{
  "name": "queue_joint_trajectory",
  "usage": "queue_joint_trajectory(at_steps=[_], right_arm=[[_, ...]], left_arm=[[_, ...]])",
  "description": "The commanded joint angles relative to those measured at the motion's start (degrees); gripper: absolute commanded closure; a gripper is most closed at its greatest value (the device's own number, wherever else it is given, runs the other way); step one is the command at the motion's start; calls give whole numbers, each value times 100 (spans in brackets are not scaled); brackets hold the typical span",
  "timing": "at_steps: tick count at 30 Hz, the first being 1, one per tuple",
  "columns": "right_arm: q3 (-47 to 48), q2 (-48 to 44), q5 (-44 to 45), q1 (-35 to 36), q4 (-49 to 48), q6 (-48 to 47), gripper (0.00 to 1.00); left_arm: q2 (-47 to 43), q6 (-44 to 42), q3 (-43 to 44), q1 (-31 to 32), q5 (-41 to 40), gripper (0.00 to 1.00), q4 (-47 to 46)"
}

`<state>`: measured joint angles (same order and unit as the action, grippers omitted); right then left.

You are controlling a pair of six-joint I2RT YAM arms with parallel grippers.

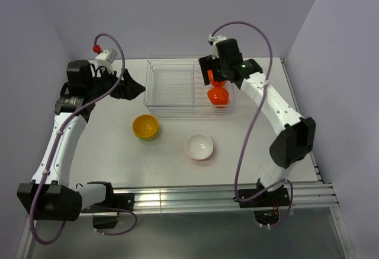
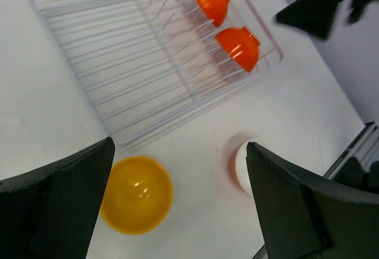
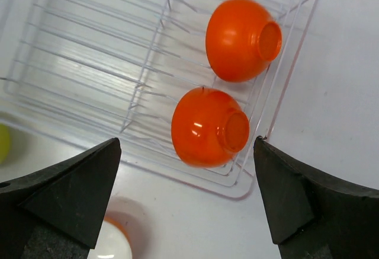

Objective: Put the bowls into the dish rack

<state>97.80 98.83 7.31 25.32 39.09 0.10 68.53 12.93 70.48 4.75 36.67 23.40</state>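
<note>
The white-inside bowl is still outside the rack (image 1: 172, 84), so the robot's open right gripper needs to move back and down to close on its rim facing the rack (image 1: 202, 135).
The clear dish rack (image 1: 172, 84) stands at the back middle of the table. Two red-orange bowls stand on edge in its right slots: one at the front (image 1: 218, 96), one behind it (image 1: 215, 81), both clear in the right wrist view (image 3: 207, 127) (image 3: 237, 40). A yellow-orange bowl (image 1: 145, 127) and a bowl with a white inside (image 1: 199, 147) sit upright on the table in front of the rack. My right gripper (image 1: 220, 69) is open and empty above the racked bowls. My left gripper (image 1: 131, 88) is open and empty, left of the rack, above the table.
Purple walls close in the back and both sides. The metal rail (image 1: 195, 197) runs along the near edge. The left part of the rack (image 2: 118, 51) holds no bowls. The right arm (image 2: 331, 4) shows dark in the left wrist view.
</note>
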Motion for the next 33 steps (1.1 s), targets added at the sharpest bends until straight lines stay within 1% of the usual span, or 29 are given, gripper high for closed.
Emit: queue_joint_trajectory(at_steps=[1,2,5,6,8,9,11,15,16,17,18,19,20,22,24,27,29,33], right_arm=[[187,-749,-896,-448,248,-116,0],[74,-846,-1377,-571,283,-98,0],[-216,-1216,-1960,-1089,362,-89,0],[-304,-1295,-2170,-1178,449,-124,0],[-656,-1594,-2295,-1354,511,-255,0],[-770,-1690,-2426,-1380,668,-343,0],[-1138,-1928,-2576,-1398,854,-607,0],[-1807,-2253,-3129,-1390,1451,-994,9],[-2008,-2289,-3357,-1381,1583,-1116,14],[-2123,-2298,-3368,-1337,1706,-1135,17],[-2255,-2332,-3072,-1250,1698,-1091,24],[-2552,-2350,-2886,-1110,1646,-1073,25],[-2703,-2385,-2641,-708,1480,-1004,26],[-3037,-2377,-2175,-258,1286,-916,26],[-3109,-2054,-2085,181,1154,-810,26],[-3118,-1623,-1673,507,899,-687,30],[-3171,-1463,-1462,666,654,-660,31],[-3214,-1042,-1242,1088,302,-651,36]], left_arm=[[-15,-1212,204,-413,393,1,1087],[-33,-1457,160,-657,394,2,1227],[55,-2126,19,-888,359,8,1737],[81,-2432,-94,-906,315,14,1912],[64,-2566,-366,-906,175,15,1932],[20,-2793,-446,-915,183,16,1967],[-41,-2953,-596,-915,305,17,1950],[-278,-3051,-860,-888,490,16,1721],[-305,-3033,-895,-888,543,16,1564],[-340,-2972,-939,-888,578,15,1510],[-341,-2937,-948,-888,683,15,1449],[-332,-2902,-957,-888,728,15,1379],[-323,-2797,-966,-888,763,14,1308],[-314,-2691,-983,-888,816,14,1220],[-323,-2576,-983,-888,833,13,1132],[-419,-2480,-983,-888,869,12,1027],[-481,-2418,-966,-888,842,12,983],[-543,-2383,-931,-888,807,12,982]])
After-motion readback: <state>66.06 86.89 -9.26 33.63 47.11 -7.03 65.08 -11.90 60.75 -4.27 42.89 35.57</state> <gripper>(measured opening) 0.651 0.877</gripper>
